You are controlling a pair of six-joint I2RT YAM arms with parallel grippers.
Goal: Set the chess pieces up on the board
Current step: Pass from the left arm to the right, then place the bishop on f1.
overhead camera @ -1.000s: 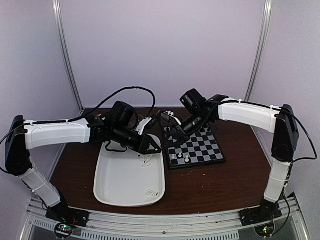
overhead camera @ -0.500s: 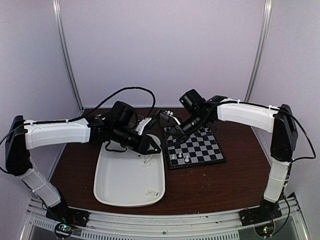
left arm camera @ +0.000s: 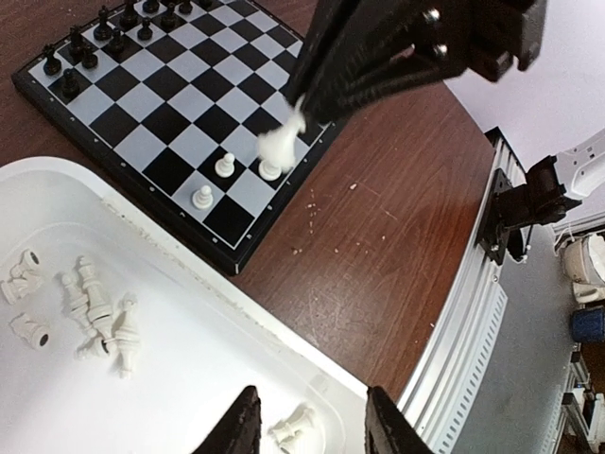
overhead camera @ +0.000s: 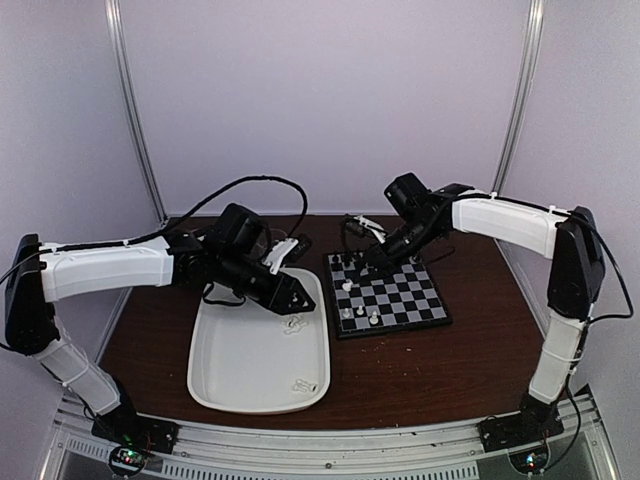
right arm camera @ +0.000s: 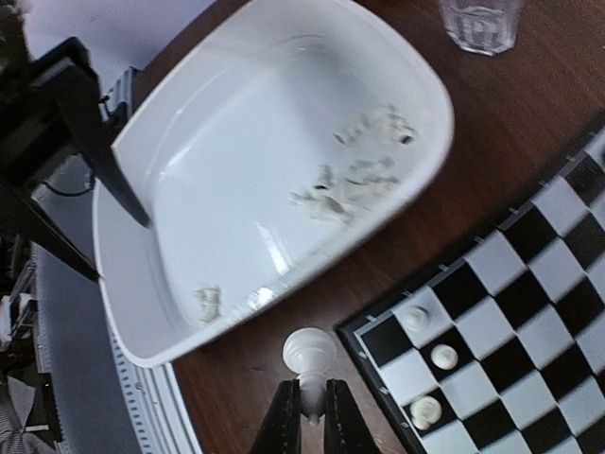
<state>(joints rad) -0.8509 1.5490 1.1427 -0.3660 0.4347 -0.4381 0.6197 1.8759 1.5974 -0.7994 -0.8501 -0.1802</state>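
Observation:
My right gripper will next move past the white pawns and down onto an empty near light square, which is below it and to its right in the top view.
My right gripper is shut on the stem of a white chess piece. It hangs over the left part of the board. From above, that gripper is over the board's left side. Three white pawns stand on near squares. Black chessmen fill the far rows. My left gripper is open over the white tray, with nothing between its fingers and a loose white piece lying well below, at the tray's near end. Several more white pieces lie in the tray.
A clear glass stands on the brown table beyond the tray's far edge. The tray lies directly left of the board, almost touching it. A metal rail runs along the table's near edge by the arm bases.
The right gripper shut on a white piece next to the left gripper, then carried it right over the board. The left jaws spread apart and stayed over the tray.

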